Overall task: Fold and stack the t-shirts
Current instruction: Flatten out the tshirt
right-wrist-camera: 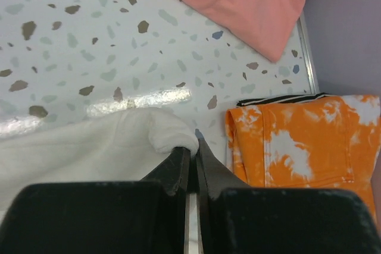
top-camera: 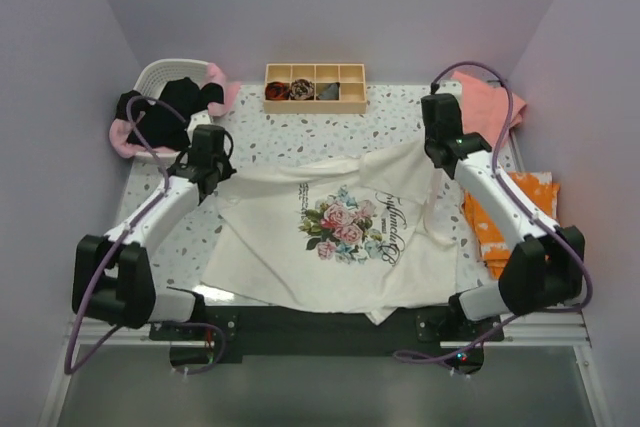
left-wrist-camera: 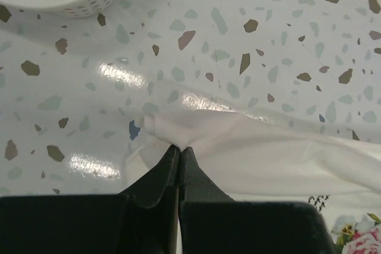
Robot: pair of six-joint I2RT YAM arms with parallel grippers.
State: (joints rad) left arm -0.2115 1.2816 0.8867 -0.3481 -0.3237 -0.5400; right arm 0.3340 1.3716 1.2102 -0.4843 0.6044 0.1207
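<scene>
The robot's right gripper needs to go down and outward onto the bare tabletop next and let go of the t-shirt's corner, because cloth hangs over the tabletop's near edge.
The cream-white t-shirt (top-camera: 330, 237) with a rose print lies spread on the terrazzo table, its lower part hanging over the near edge. My left gripper (top-camera: 207, 169) is shut on its left corner, seen in the left wrist view (left-wrist-camera: 180, 146) pinching white cloth (left-wrist-camera: 238, 147). My right gripper (top-camera: 440, 152) is shut on the right corner, lifted a little; the right wrist view (right-wrist-camera: 191, 147) shows the bunched white cloth (right-wrist-camera: 119, 147). A salmon-pink t-shirt (top-camera: 488, 105) lies at the back right. Black and light pink t-shirts (top-camera: 170, 112) fill the white basket.
A folded orange-and-white tie-dye garment (top-camera: 515, 217) lies at the right edge, on a striped one (right-wrist-camera: 280, 98). A white basket (top-camera: 160, 75) stands at the back left. A wooden divided tray (top-camera: 315, 87) with small dark rolled bundles stands at the back centre.
</scene>
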